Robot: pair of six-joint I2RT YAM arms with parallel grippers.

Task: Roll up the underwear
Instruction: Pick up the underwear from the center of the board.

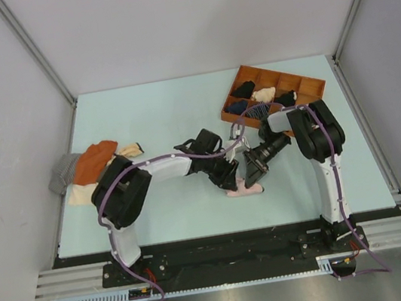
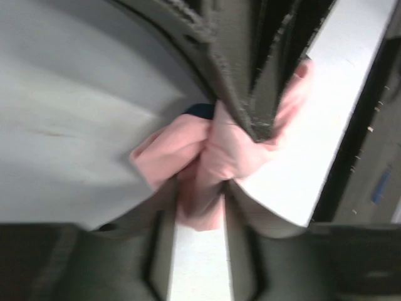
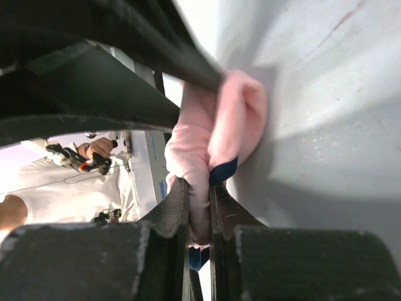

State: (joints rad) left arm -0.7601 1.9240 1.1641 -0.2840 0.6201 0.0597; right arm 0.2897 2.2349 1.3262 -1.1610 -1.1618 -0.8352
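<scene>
I will next lift my right gripper outward, to its right in the top view, and lower it inside the tray's empty section beside the black roll.
The underwear, light pink with dark navy edging, lies bunched on the table near the front, between the two grippers. My left gripper is partly open and opening at one side of it. In the left wrist view the pink fabric is between my fingertips. My right gripper is shut on the other side. In the right wrist view its jaws clamp a fold of the underwear, with navy edging beside them. The two grippers nearly touch.
An orange compartment tray with several rolled items stands at the back right. A pile of cloths lies at the left edge: orange, beige-cream and grey striped. The table's front edge is close in front of the underwear.
</scene>
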